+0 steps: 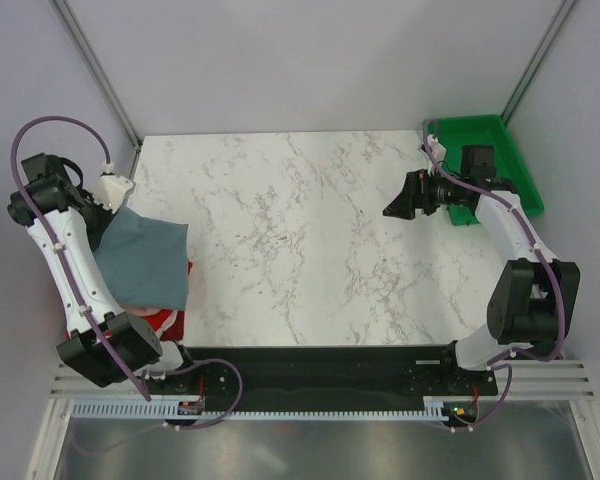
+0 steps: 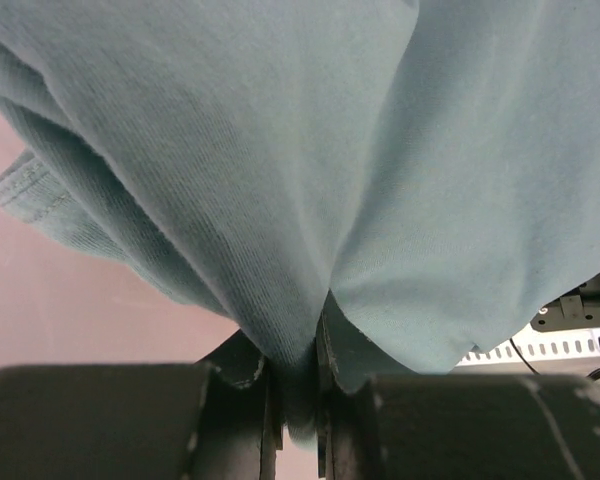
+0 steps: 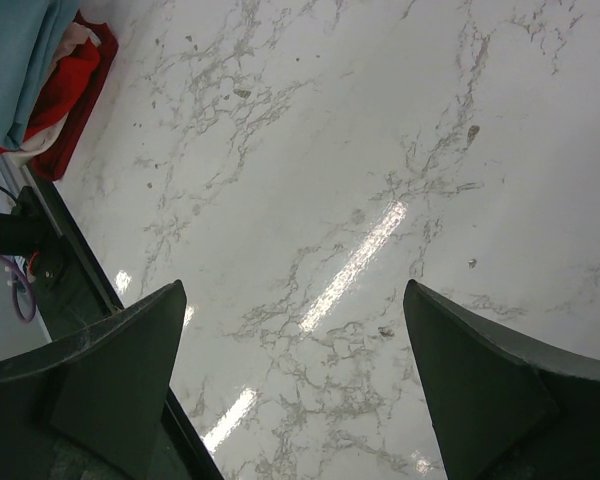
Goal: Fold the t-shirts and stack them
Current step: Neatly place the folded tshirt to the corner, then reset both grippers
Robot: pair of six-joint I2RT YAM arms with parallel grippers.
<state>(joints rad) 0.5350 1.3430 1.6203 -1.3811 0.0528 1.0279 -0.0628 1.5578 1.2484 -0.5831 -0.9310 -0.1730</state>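
The pinched corner of the blue-grey t-shirt still stands raised. My left gripper needs to lower it onto the far end of the stack [image 1: 132, 236] below and release it.
The folded slate blue-grey t-shirt [image 1: 145, 260] lies at the table's left edge on top of a stack; a red t-shirt [image 1: 165, 320] peeks out beneath it. My left gripper [image 1: 108, 205] is shut on a pinch of the blue-grey cloth [image 2: 300, 230] at the shirt's far left corner; a dusty-pink surface [image 2: 50, 300] shows below it. My right gripper [image 1: 400, 202] is open and empty, held above the marble table at the right. In the right wrist view the blue-grey shirt [image 3: 15, 60], the red shirt [image 3: 75, 80] and a white layer [image 3: 72, 40] show at the top left.
A green plastic tray [image 1: 485, 135] sits at the table's far right corner, behind the right arm. The marble table [image 1: 310, 240] spans the middle. A black base rail [image 1: 320, 365] runs along the near edge.
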